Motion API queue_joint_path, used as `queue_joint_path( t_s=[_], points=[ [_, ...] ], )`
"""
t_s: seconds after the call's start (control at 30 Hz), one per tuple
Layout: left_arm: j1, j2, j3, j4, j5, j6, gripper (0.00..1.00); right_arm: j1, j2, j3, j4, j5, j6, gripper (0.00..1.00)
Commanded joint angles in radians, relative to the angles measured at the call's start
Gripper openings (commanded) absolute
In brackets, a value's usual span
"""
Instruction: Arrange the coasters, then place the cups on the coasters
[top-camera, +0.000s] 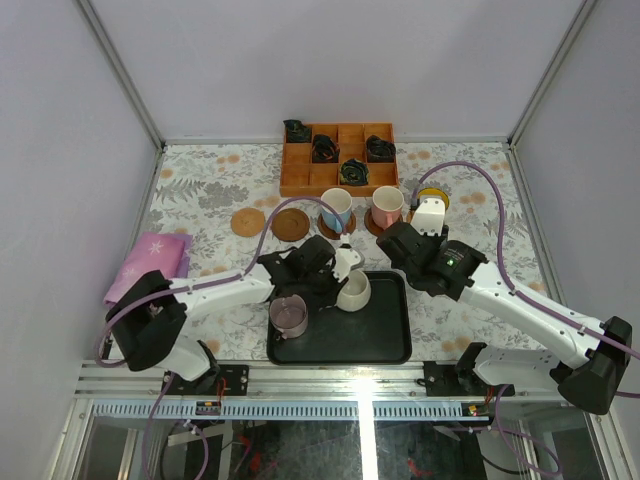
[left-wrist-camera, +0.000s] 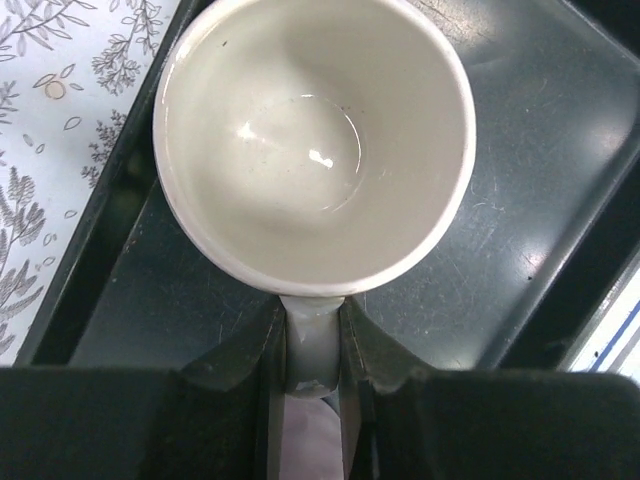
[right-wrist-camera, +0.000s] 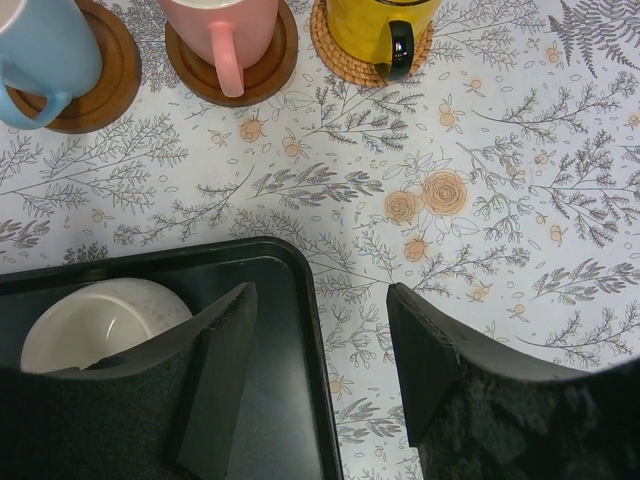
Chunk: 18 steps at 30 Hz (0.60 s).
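My left gripper rises next, swings outward, lowers the white cup (top-camera: 353, 290) onto the brown coaster beside the blue cup (top-camera: 290, 225) and releases it, since that coaster lies bare.
A white cup (left-wrist-camera: 315, 140) stands on the black tray (left-wrist-camera: 520, 230), and my left gripper (left-wrist-camera: 312, 335) is shut on its handle. From above, this cup (top-camera: 353, 290) sits at the tray's far edge, with a mauve-grey cup (top-camera: 289, 315) to its left. The blue cup (right-wrist-camera: 40, 45) and the pink cup (right-wrist-camera: 225, 30) rest on dark coasters (right-wrist-camera: 270, 70). The yellow cup (right-wrist-camera: 380, 25) is on a woven coaster (right-wrist-camera: 335, 55). A tan coaster (top-camera: 248, 222) and a brown coaster (top-camera: 290, 224) lie bare. My right gripper (right-wrist-camera: 320, 340) hangs open over the tray's far right corner.
An orange wooden compartment box (top-camera: 338, 158) with dark bundles stands at the back. A pink cloth (top-camera: 150, 262) lies at the left. The right arm's cable loops over the table near the yellow cup.
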Motion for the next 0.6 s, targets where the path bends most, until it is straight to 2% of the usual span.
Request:
queue_joint_path(
  t_s=[0.0,0.23,0.4,0.57],
  points=[
    [-0.008,-0.114,0.029,0.063,-0.025,-0.024,0.00,-0.008,-0.013,0.017,0.015,0.044,0.000,0.62],
    [-0.008,-0.234,0.095,0.023,-0.164,-0.075,0.00,-0.007,-0.033,0.011,0.058,0.069,-0.019,0.60],
    [-0.006,-0.307,0.151,-0.023,-0.369,-0.126,0.00,-0.007,-0.029,0.044,0.094,0.104,-0.097,0.59],
    [0.021,-0.284,0.246,-0.052,-0.623,-0.220,0.00,-0.022,-0.024,0.072,0.137,0.128,-0.183,0.59]
  ],
)
